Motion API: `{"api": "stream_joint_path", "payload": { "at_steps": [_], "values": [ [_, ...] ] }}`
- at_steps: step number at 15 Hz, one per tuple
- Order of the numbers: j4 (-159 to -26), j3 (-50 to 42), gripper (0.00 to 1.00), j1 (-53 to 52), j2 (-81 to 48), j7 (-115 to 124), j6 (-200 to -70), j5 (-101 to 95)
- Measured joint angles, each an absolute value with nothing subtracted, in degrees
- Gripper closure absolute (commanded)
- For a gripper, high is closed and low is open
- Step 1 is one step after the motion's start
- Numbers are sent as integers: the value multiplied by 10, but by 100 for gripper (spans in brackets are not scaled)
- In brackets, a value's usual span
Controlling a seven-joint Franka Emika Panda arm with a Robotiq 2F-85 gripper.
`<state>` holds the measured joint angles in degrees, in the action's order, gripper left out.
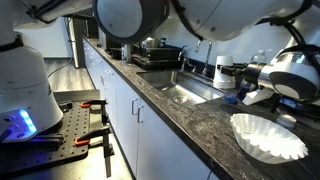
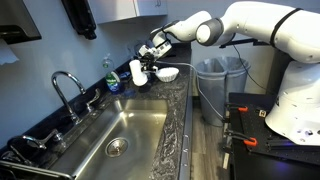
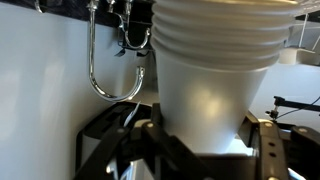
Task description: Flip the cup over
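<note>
I will lower the white cup (image 2: pixel 137 72) (image 3: pixel 205 80) a little toward the dark counter below my gripper and let go, because the cup's wide ridged end already faces down.
The white tapered cup (image 3: pixel 205 80) fills the wrist view, held between my gripper's (image 3: pixel 200 138) two black fingers, which press on its narrow end. Its wider, ridged end points away from the palm. In an exterior view my gripper (image 2: pixel 148 58) reaches out over the far end of the dark counter, and the cup (image 2: pixel 137 72) shows as a small white shape just off its fingertips, close to the counter top. The gripper is shut on the cup.
A steel sink (image 2: pixel 125 135) with a curved faucet (image 2: pixel 65 88) lies in the stone counter (image 1: pixel 190 125). A fluted white coffee filter (image 2: pixel 167 73) sits beside the cup. A blue soap bottle (image 2: pixel 113 80) stands near the wall. A grey bin (image 2: pixel 215 85) stands past the counter's end.
</note>
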<state>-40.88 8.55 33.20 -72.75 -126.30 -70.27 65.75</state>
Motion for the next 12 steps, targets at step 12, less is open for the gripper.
{"api": "stream_joint_path", "payload": {
  "at_steps": [12],
  "values": [
    [-350,101,54,329,-785,-1225,-702,657]
  ]
}}
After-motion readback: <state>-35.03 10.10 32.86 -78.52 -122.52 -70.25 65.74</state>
